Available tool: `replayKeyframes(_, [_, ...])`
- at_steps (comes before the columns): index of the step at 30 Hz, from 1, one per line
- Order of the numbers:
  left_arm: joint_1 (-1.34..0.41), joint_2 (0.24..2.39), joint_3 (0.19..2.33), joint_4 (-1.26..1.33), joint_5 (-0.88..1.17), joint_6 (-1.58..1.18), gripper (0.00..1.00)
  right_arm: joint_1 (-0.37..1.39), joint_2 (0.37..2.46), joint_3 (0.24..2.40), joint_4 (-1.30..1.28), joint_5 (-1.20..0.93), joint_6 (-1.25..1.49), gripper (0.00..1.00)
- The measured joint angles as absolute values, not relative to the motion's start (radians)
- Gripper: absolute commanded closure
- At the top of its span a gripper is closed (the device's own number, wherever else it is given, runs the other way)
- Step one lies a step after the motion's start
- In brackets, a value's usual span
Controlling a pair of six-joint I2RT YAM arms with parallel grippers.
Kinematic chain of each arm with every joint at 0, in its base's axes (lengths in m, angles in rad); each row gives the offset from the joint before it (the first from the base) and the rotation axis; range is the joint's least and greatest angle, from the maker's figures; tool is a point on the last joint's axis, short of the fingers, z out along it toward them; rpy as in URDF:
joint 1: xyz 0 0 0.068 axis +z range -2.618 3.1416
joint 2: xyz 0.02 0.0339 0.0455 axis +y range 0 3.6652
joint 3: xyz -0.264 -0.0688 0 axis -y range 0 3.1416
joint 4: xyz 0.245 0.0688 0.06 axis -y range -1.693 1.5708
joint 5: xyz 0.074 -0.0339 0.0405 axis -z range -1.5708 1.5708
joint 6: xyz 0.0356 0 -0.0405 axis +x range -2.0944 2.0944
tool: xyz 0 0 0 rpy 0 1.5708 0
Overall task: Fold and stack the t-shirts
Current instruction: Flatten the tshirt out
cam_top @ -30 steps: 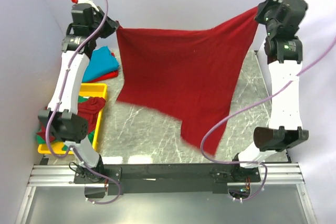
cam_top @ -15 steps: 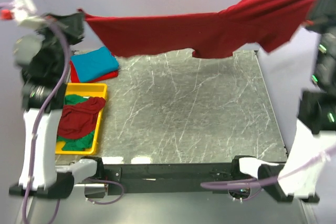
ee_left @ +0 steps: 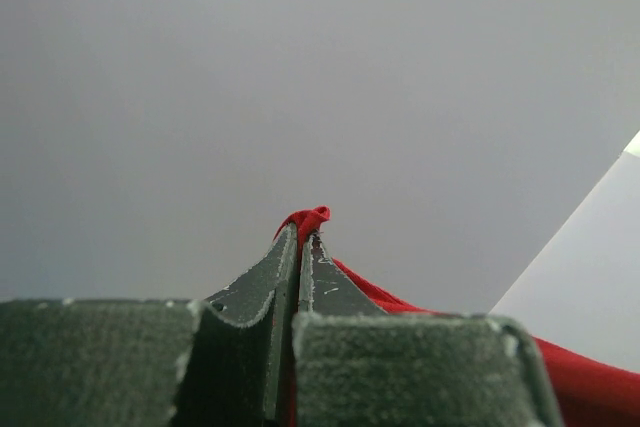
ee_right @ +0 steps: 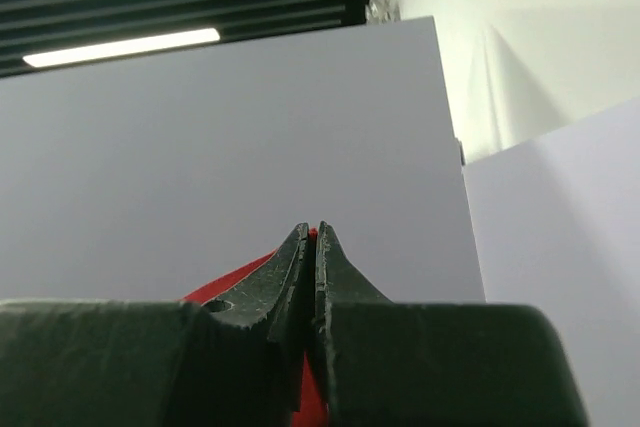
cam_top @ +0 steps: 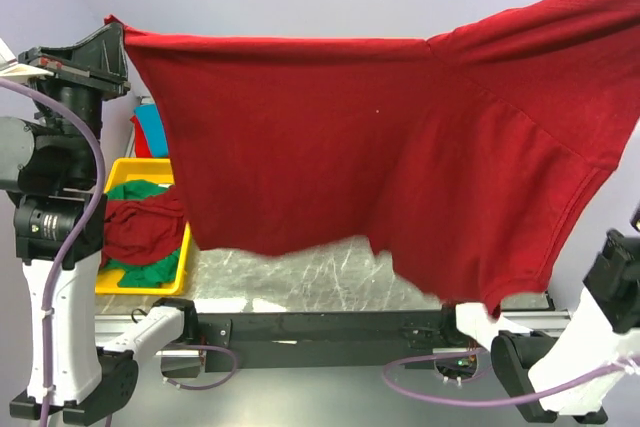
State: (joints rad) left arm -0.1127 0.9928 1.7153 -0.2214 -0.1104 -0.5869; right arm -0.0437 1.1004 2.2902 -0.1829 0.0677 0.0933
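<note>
The dark red t-shirt [cam_top: 380, 147] is hanging spread wide above the marble table. My right gripper needs to tip down next and lower the corner it is holding there.
A dark red t-shirt [cam_top: 380, 147] hangs spread wide in the air between my two grippers and hides most of the table. My left gripper [cam_top: 112, 27] is shut on its upper left corner; the left wrist view shows the jaws [ee_left: 303, 232] closed with red cloth [ee_left: 310, 215] pinched at the tips. My right gripper [ee_right: 311, 229] is shut on red cloth [ee_right: 235, 277]; in the top view it is out of sight at the upper right. A turquoise blue shirt [cam_top: 148, 132] shows partly behind the left arm.
A yellow tray [cam_top: 150, 172] at the left holds a crumpled dark red shirt [cam_top: 140, 227] and a green shirt [cam_top: 150, 269]. A strip of the marble table [cam_top: 300, 267] shows under the hanging shirt. Walls stand close on both sides.
Both arms have swung up and toward the camera with the dark red shirt. It went from a taut band at the back to a wide hanging sheet covering the table.
</note>
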Motion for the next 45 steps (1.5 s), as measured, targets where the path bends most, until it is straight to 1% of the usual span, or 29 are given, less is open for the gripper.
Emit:
replayKeyframes(5, [-0.113, 1.013, 1.681, -0.194, -0.106, -0.588, 0.99, -0.044, 1.135, 2.223, -0.174, 0.099, 0.063, 1.0])
replayKeyframes(8, [-0.113, 1.071, 1.645, -0.166, -0.093, -0.596, 0.99, -0.044, 1.177, 2.148, -0.157, 0.123, 0.031, 1.0])
replayKeyframes(12, [-0.113, 1.223, 1.595, -0.148, -0.065, -0.606, 0.99, -0.062, 1.286, 2.028, -0.136, 0.129, 0.012, 1.0])
replayKeyframes(14, [-0.113, 1.346, 1.586, -0.149, -0.048, -0.609, 0.99, -0.073, 1.364, 1.984, -0.156, 0.136, 0.017, 1.0])
replayKeyframes(15, [-0.113, 1.414, 1.579, -0.152, -0.04, -0.609, 0.96, -0.077, 1.43, 1.98, -0.177, 0.144, 0.025, 1.0])
replayKeyframes(16, [-0.113, 1.462, 1.572, -0.156, -0.032, -0.609, 0.85, -0.078, 1.486, 1.981, -0.2, 0.152, 0.031, 0.93])
replayKeyframes(17, [-0.113, 1.526, 1.563, -0.162, -0.017, -0.606, 0.72, -0.079, 1.552, 1.982, -0.236, 0.164, 0.039, 0.76])
replayKeyframes(18, [-0.113, 1.592, 1.557, -0.176, -0.002, -0.603, 0.41, -0.079, 1.616, 1.982, -0.281, 0.177, 0.055, 0.54])
replayKeyframes(19, [-0.113, 1.646, 1.558, -0.188, 0.009, -0.599, 0.3, -0.079, 1.662, 1.982, -0.319, 0.187, 0.068, 0.24])
replayKeyframes(20, [-0.114, 1.716, 1.566, -0.209, 0.019, -0.599, 0.23, -0.08, 1.726, 1.986, -0.38, 0.204, 0.089, 0.14])
replayKeyframes(21, [-0.116, 1.762, 1.574, -0.226, 0.023, -0.596, 0.11, -0.081, 1.766, 1.995, -0.429, 0.213, 0.092, 0.13])
replayKeyframes(24, [-0.126, 1.924, 1.656, -0.311, 0.03, -0.583, 0.08, -0.085, 1.863, 2.015, -0.569, 0.228, 0.128, 0.12])
replayKeyframes(26, [-0.14, 1.976, 1.697, -0.35, 0.03, -0.579, 0.07, -0.086, 1.877, 2.001, -0.635, 0.231, 0.147, 0.11])
replayKeyframes(28, [-0.159, 1.981, 1.707, -0.378, 0.031, -0.577, 0.07, -0.086, 1.852, 1.958, -0.645, 0.228, 0.162, 0.11])
replayKeyframes(33, [-0.225, 1.935, 1.701, -0.379, 0.049, -0.588, 0.07, -0.086, 1.703, 1.717, -0.628, 0.182, 0.189, 0.1])
replayKeyframes(38, [-0.278, 1.878, 1.602, -0.364, 0.086, -0.63, 0.07, -0.086, 1.623, 1.511, -0.612, 0.11, 0.231, 0.13])
replayKeyframes(42, [-0.286, 1.884, 1.524, -0.374, 0.116, -0.661, 0.06, -0.086, 1.62, 1.372, -0.613, 0.04, 0.265, 0.14])
replayKeyframes(45, [-0.283, 1.911, 1.507, -0.388, 0.127, -0.675, 0.06, -0.086, 1.621, 1.299, -0.614, -0.012, 0.281, 0.14])
